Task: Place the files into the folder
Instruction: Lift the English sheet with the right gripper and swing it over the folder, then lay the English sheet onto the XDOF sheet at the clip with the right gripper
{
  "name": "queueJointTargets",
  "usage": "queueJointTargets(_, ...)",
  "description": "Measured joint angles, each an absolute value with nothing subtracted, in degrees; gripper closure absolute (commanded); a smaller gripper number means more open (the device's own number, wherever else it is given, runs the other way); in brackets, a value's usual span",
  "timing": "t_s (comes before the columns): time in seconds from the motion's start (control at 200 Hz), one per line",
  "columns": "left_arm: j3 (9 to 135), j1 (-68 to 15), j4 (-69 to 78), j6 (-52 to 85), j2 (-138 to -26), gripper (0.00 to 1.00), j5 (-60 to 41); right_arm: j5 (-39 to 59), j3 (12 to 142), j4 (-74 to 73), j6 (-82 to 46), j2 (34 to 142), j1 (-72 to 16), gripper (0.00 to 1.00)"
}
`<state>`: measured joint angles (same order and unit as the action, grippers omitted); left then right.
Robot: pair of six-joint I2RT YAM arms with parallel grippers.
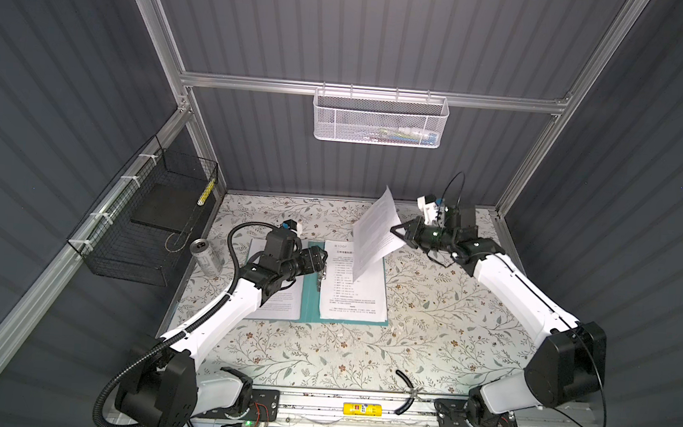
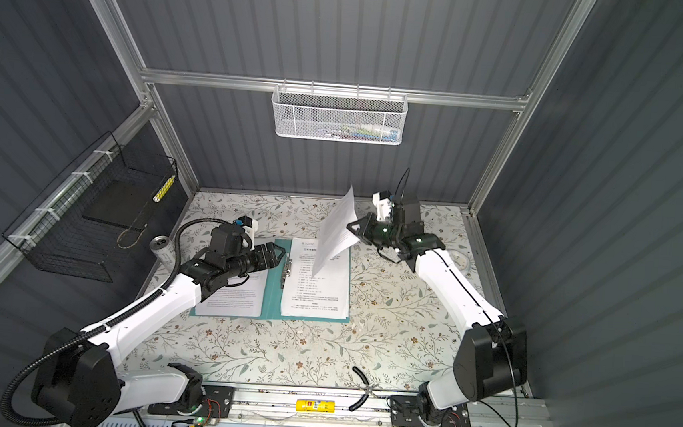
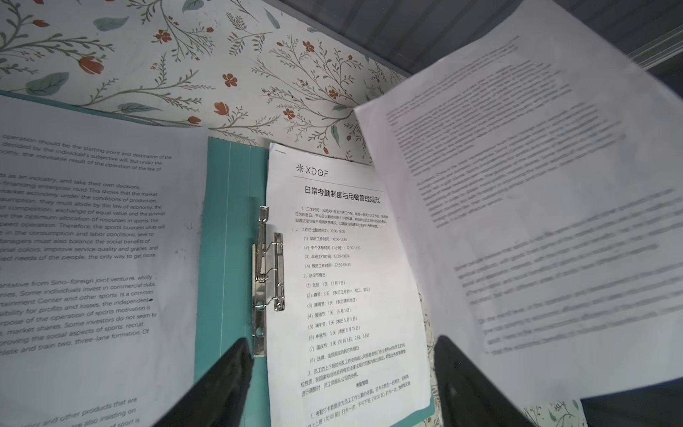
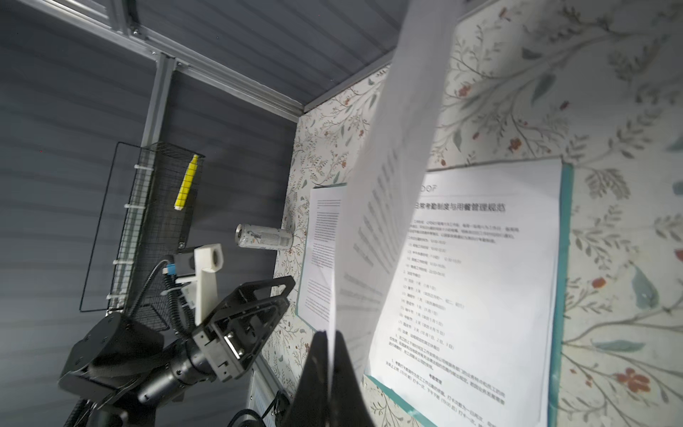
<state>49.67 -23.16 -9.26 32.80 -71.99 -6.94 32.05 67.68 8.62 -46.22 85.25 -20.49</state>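
Note:
The printed sheet [image 4: 469, 291] beside the clip lies below and back from my right gripper. I will bring the tilted sheet down and back over it, then release.
The teal folder [image 1: 311, 299] [image 2: 273, 296] [image 3: 229, 240] lies open on the flowered table, its metal clip [image 1: 321, 277] [image 3: 268, 266] along the spine. One of the files, a printed sheet [image 1: 352, 294] [image 3: 343, 277] [image 4: 480, 277], lies on the right cover. Another sheet [image 1: 283, 301] [image 3: 92, 240] lies on the left cover, partly under my left arm. My right gripper [image 1: 398, 232] [image 2: 353, 228] [image 4: 330, 340] is shut on the edge of a third sheet [image 1: 375, 234] [image 3: 536, 185] [image 4: 399, 148], held tilted in the air over the folder's right half. My left gripper [image 1: 321, 261] [image 2: 276, 255] [image 3: 342, 344] hovers open above the clip, holding nothing.
A silver can [image 1: 205, 256] [image 4: 264, 236] stands left of the folder. A black wire basket [image 1: 147, 224] with a black slab hangs on the left wall, and a white mesh basket [image 1: 380, 119] on the back rail. A short black cable piece [image 1: 405, 382] lies near the front edge.

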Motion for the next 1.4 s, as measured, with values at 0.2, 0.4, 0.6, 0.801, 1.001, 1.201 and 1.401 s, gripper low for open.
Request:
queueJointTargets(0.2, 48.5, -23.2, -9.2, 32.8, -73.1, 0.23, -6.8, 26.6, 51.5, 2.2, -53.2, 83.9, -23.2, 1.0)
queueJointTargets(0.4, 47.0, -23.2, -9.4, 32.8, -73.8, 0.24, -7.0, 18.8, 43.0, -3.7, -59.4, 80.6, -25.3, 1.0)
queueJointTargets(0.6, 46.2, -23.2, -9.5, 33.1, -73.7, 0.24, -7.0, 13.7, 41.3, -8.6, -64.5, 81.3, -28.6, 1.0)
queueJointTargets(0.801, 45.7, -23.2, -9.5, 33.3, -72.8, 0.25, -7.0, 11.5, 41.3, -10.8, -69.4, 85.7, -32.5, 1.0)
queueJointTargets(1.001, 44.7, -23.2, -9.8, 33.7, -70.7, 0.25, -6.6, 8.8, 41.3, -10.9, -73.2, 87.1, -35.0, 1.0)
queueJointTargets(1.201, 44.5, -23.2, -10.3, 33.7, -70.7, 0.25, -6.5, 7.5, 41.3, -11.0, -75.5, 87.8, -36.5, 1.0)
queueJointTargets(1.401, 43.8, -23.2, -10.3, 33.9, -70.7, 0.24, -6.2, 7.5, 41.3, -11.0, -76.7, 90.9, -37.7, 1.0)
